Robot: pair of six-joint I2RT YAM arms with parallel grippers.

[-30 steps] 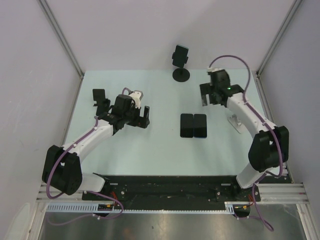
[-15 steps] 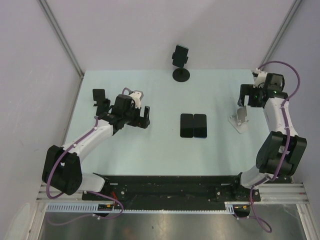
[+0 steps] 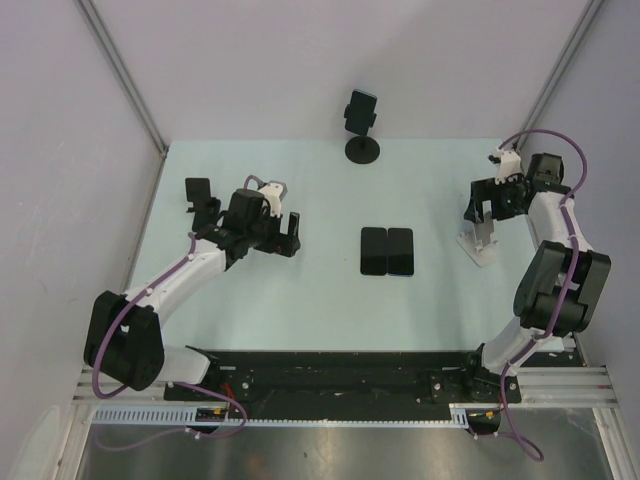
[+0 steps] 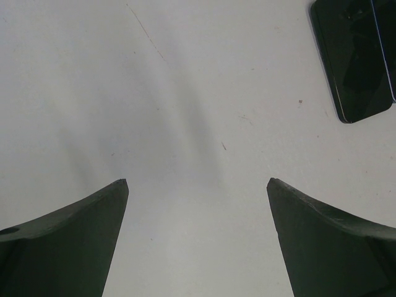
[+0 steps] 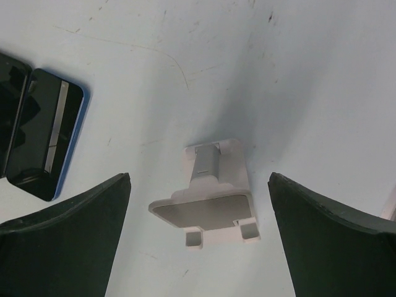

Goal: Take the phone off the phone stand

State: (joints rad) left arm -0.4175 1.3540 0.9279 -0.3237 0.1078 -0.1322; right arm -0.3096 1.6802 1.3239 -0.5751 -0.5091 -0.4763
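Note:
The robot's right gripper will move down a little over the upper plate of the white stand and close on the plate's ends, because the plate lies between the open fingers.
A dark phone (image 3: pixel 361 108) sits upright in a black round-based phone stand (image 3: pixel 362 151) at the back centre of the table. My left gripper (image 3: pixel 290 237) is open and empty over bare table at the left; its wrist view (image 4: pixel 197 180) shows only the table surface between the fingers. My right gripper (image 3: pixel 482 208) is open and empty at the right, hovering over a white empty phone stand (image 3: pixel 479 241). In the right wrist view the white stand (image 5: pixel 210 204) lies between the open fingers of that gripper (image 5: pixel 198 177), untouched.
Two dark phones (image 3: pixel 387 250) lie flat side by side mid-table; they also show in the right wrist view (image 5: pixel 43 142) and one in the left wrist view (image 4: pixel 356 55). A small black stand (image 3: pixel 199 193) is at the far left.
My right arm has swung from the back centre out to the right and now hovers over the white stand. The left arm has not moved.

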